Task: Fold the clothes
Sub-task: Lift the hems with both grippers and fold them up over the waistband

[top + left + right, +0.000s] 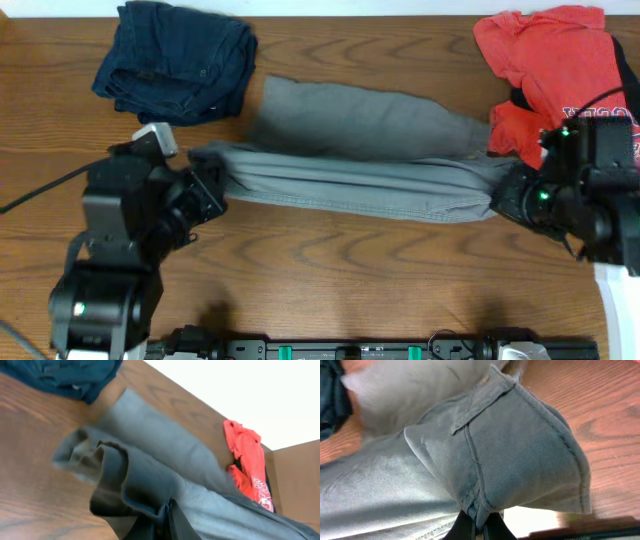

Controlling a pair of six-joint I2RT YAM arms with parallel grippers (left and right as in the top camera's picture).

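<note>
The shorts go down and outward next, and my left gripper releases them over their far corner by the denim (272,92) (128,398), as that corner lies below and outward.
The clothes (360,160), grey-khaki shorts, are held up, stretched between my grippers above the middle of the table, doubled lengthwise into a long band. My left gripper (212,180) is shut on their left end; in the left wrist view the cloth (150,475) bunches in dark folds right above the gripper (170,520). At the far right my right gripper (505,195) is shut on the other end. From the right wrist, the seamed hem (510,445) drapes over the gripper (481,527), with cloth pinched between the jaws.
A dark navy denim garment (175,60) lies crumpled at the back left. A red T-shirt (545,60) with white lettering sits at the back right, just behind the right arm. Bare wood (350,280) lies in front of the shorts.
</note>
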